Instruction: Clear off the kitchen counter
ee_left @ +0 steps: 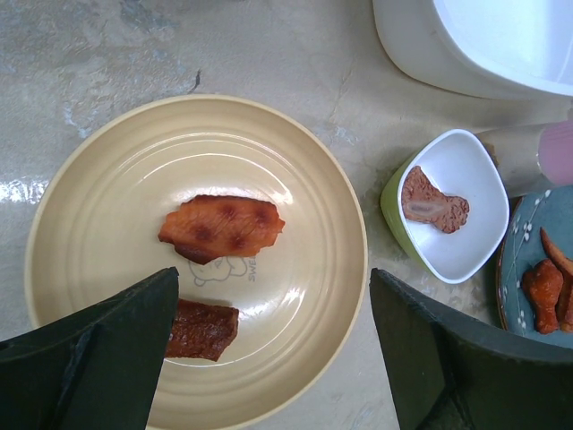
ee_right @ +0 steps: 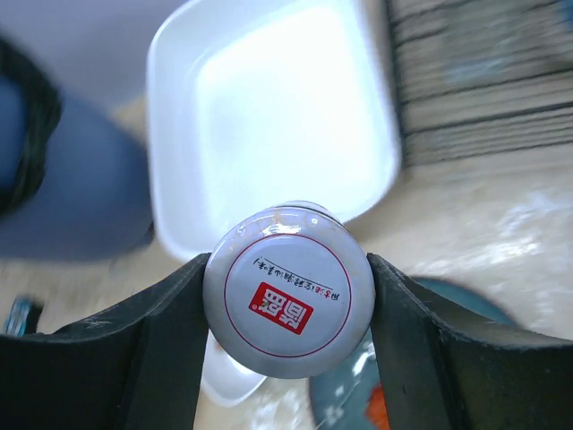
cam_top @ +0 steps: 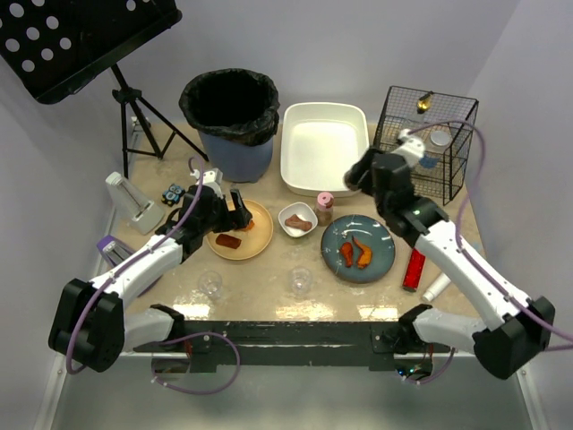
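Observation:
My right gripper moves to the right in the top view next, goes down into the basket's near section (cam_top: 430,182) and lets go, since the wire basket already holds another jar.
The kitchen counter (cam_top: 260,279) carries dishes and food. My right gripper (cam_top: 365,173) is shut on a small jar (cam_top: 324,209); in the right wrist view both fingers press the sides of the jar's white lid (ee_right: 288,291) with its red logo. My left gripper (cam_top: 235,211) hangs open over the beige plate (cam_top: 255,246). In the left wrist view the beige plate (ee_left: 107,179) holds two pieces of reddish meat (ee_left: 222,227), and the left gripper (ee_left: 273,358) straddles the plate's right rim without touching anything.
A small white bowl (cam_top: 288,211) with meat and a blue plate (cam_top: 380,260) with chicken pieces sit mid-counter. Two glasses (cam_top: 300,280) stand near the front. A red tube (cam_top: 414,270) and a white bottle (cam_top: 436,287) lie right. Behind are a bin (cam_top: 230,121), a white tub (cam_top: 324,148) and a wire basket (cam_top: 425,143).

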Robot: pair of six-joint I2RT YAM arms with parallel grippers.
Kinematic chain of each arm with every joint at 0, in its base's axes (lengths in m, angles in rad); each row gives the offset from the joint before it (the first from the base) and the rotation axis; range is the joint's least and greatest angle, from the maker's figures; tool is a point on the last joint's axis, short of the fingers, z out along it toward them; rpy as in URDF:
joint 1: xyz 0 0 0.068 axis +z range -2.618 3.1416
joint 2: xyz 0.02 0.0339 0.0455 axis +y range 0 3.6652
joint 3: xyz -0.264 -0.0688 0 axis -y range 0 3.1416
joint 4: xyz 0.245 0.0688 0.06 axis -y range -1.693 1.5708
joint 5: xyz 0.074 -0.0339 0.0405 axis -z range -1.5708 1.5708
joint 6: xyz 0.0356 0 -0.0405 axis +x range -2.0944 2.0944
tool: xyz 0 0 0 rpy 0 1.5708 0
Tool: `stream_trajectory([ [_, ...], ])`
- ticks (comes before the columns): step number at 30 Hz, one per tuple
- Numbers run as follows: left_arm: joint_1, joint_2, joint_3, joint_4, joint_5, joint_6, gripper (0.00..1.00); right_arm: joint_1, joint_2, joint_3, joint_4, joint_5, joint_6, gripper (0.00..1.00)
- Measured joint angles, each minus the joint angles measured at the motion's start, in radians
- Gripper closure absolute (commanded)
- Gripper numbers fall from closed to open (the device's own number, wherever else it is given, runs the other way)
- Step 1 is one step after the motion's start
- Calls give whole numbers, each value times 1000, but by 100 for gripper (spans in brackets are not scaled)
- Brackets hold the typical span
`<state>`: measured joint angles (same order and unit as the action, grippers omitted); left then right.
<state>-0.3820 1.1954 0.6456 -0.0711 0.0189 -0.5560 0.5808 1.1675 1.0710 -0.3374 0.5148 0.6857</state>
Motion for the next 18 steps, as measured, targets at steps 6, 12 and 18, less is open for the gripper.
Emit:
stream_trajectory([
  [6,0,0,0,0,9,0,8,-240,-69,0,-6,71,-54,100],
  [12,0,-1,0,0,16,0,8,-415,-13,-3,32,70,-95,100],
  [18,0,-1,0,2,25,0,8,-464,55,-25,136,69,-128,100],
])
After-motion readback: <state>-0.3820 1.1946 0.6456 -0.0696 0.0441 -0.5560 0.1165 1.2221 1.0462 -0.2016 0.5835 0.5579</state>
